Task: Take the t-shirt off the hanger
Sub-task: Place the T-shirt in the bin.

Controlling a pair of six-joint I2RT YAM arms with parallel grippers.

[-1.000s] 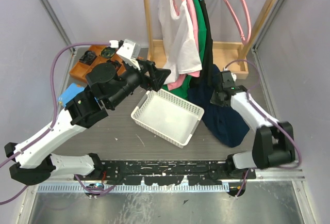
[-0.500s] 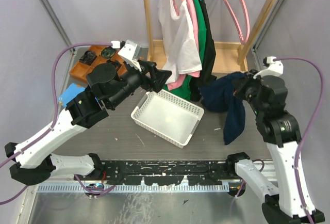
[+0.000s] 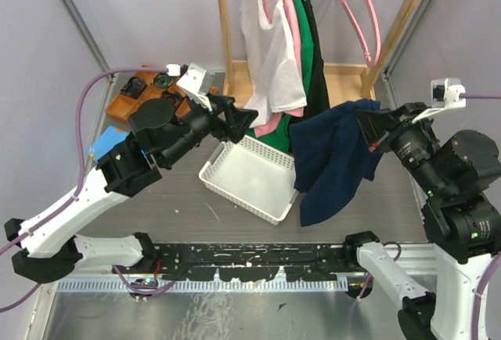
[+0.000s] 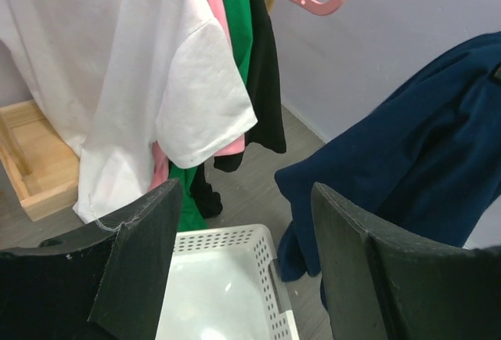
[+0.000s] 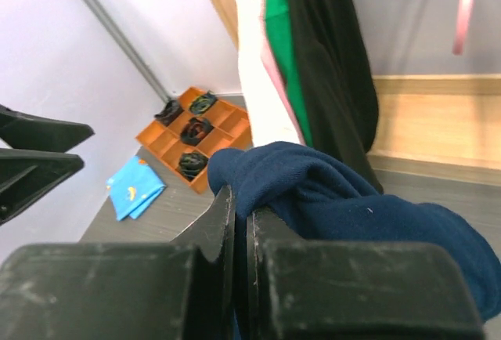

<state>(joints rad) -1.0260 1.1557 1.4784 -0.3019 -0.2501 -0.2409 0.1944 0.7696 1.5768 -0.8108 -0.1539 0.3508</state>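
Observation:
I will lower my right gripper next toward the left in the top view, over the bottom of the white basket, to let go of the t-shirt point(image 3: 333, 160), because the bottom of the basket is clear.
A navy t-shirt point(image 3: 333, 160) hangs in the air at right of centre, bunched at its top between the fingers of my right gripper point(image 3: 366, 123), which is shut on it. The right wrist view shows the fabric point(image 5: 352, 207) pinched between the closed jaws of that gripper point(image 5: 241, 203). An empty pink hanger point(image 3: 356, 3) hangs on the rack at the upper right, apart from the shirt. My left gripper point(image 3: 249, 113) stands open, empty, beside the hanging white shirt point(image 3: 270, 50); its wrist view shows the navy t-shirt point(image 4: 415, 160) to its right.
White, pink, green and black shirts hang on the wooden rack point(image 3: 344, 81). A white perforated basket point(image 3: 235, 199) lies below the left gripper. An orange compartment tray point(image 3: 129, 97) and a blue cloth point(image 3: 106, 140) lie at the left.
My right arm has risen from the table and swung the navy t-shirt up and to the left, so it now hangs free. The left arm has barely moved.

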